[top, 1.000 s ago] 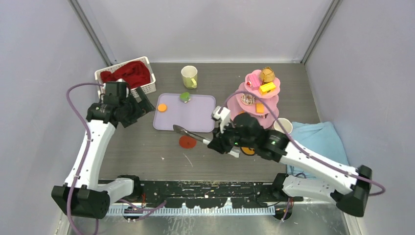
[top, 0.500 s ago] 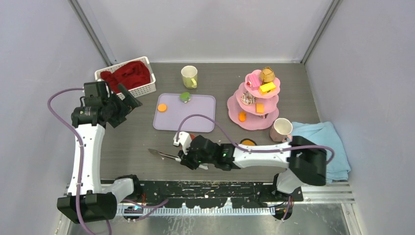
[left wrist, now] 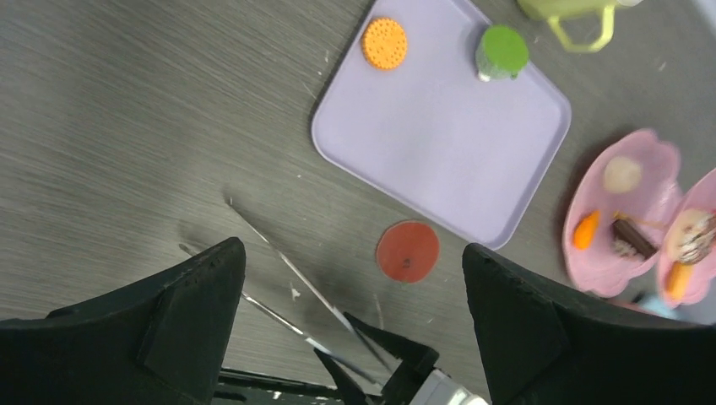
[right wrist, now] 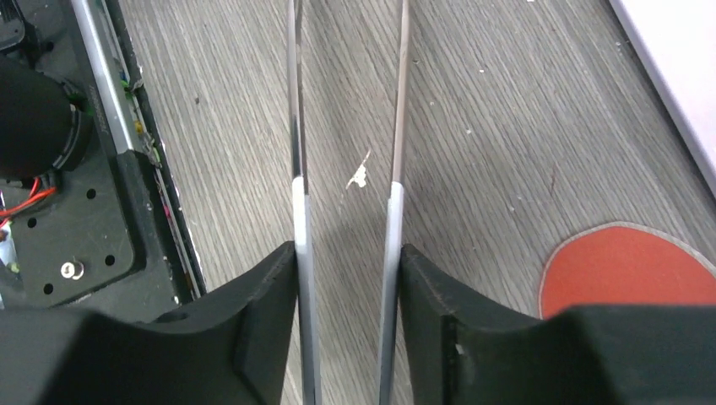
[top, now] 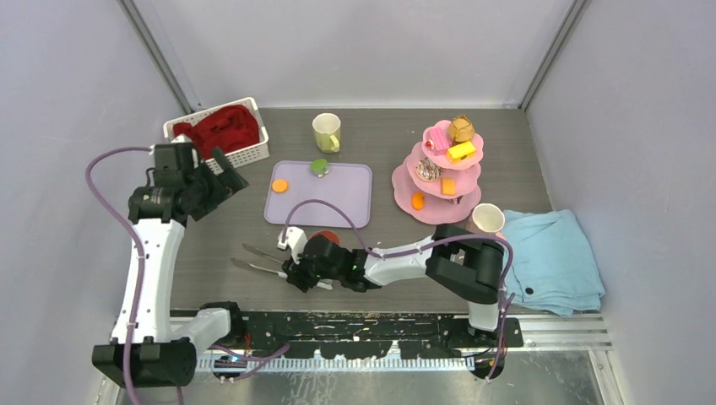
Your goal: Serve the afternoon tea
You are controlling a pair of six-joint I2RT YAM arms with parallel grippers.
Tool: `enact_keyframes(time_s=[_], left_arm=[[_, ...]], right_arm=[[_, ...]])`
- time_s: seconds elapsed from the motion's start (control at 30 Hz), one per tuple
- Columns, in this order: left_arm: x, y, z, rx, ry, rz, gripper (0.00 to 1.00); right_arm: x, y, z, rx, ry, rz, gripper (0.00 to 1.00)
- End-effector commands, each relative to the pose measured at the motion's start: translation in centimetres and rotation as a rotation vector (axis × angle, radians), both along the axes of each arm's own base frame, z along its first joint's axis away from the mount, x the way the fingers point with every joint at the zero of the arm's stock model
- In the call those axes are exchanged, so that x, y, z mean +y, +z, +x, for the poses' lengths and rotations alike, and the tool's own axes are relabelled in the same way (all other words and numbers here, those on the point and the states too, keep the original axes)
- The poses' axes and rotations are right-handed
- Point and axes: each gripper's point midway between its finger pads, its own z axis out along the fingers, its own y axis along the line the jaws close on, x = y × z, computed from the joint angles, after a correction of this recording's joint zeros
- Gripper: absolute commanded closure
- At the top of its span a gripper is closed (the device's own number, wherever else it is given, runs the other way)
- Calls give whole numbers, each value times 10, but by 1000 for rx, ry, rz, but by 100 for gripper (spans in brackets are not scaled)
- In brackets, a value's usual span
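The yellow-green mug's jutting handle (top: 335,145) (left wrist: 588,45) is outward of my left gripper, to its right in the top view, so I will reach that way and go down around the handle.
My right gripper (top: 295,268) lies low near the table's front edge, shut on metal tongs (top: 257,256) whose two arms (right wrist: 295,126) stand spread apart, each against a finger. A flat red coaster (top: 325,238) lies just behind it on the table, next to the lilac tray (top: 342,202). An orange cookie (top: 279,185) and a green pastry (top: 319,167) sit on that tray. The pink three-tier stand (top: 447,216) carries several sweets. A yellow-green mug (top: 327,132) stands at the back, a pink mug (top: 488,219) beside the stand. My left gripper (top: 224,170) hovers open and empty left of the tray.
A white basket (top: 253,156) with a red cloth stands at the back left, behind the left gripper. A folded light-blue towel (top: 553,257) lies at the right. The arms' black base rail (top: 355,325) runs along the front edge, close to the tongs.
The right arm has swept left along the front edge with the tongs, and the tongs' arms have sprung apart. The left arm pulled back to the left.
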Motion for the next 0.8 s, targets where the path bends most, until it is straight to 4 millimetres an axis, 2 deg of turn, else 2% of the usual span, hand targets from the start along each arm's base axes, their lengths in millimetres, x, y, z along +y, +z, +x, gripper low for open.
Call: enact_keyframes(time_s=[0.0,0.17,0.23,0.33,0.47,0.6,0.63,0.7,0.77], left_arm=[[-12,19,12,-64,-62,215,0],[-33,12,26,-25,-128,219,1],[-35,10,33,-18,-132,228,1],[-40,6,43,-11,-146,228,1],[-56,-5,64,47,-189,275,1],[-88,-12,88,79,-248,348,1],[-97,-14,95,73,-254,356,1],[-114,-25,112,74,-260,367,1],[-132,-32,127,71,-276,370,1]], right_arm=[[34,47,6,-12,-5,161,44],[19,72,17,-62,-71,185,28],[6,85,23,-95,-113,194,22],[-21,111,35,-142,-199,198,19],[-93,138,64,-191,-447,165,11],[-189,148,99,-133,-765,86,9],[-207,160,104,-131,-831,107,9],[-240,178,105,-138,-919,114,9],[-261,199,97,-154,-952,162,7]])
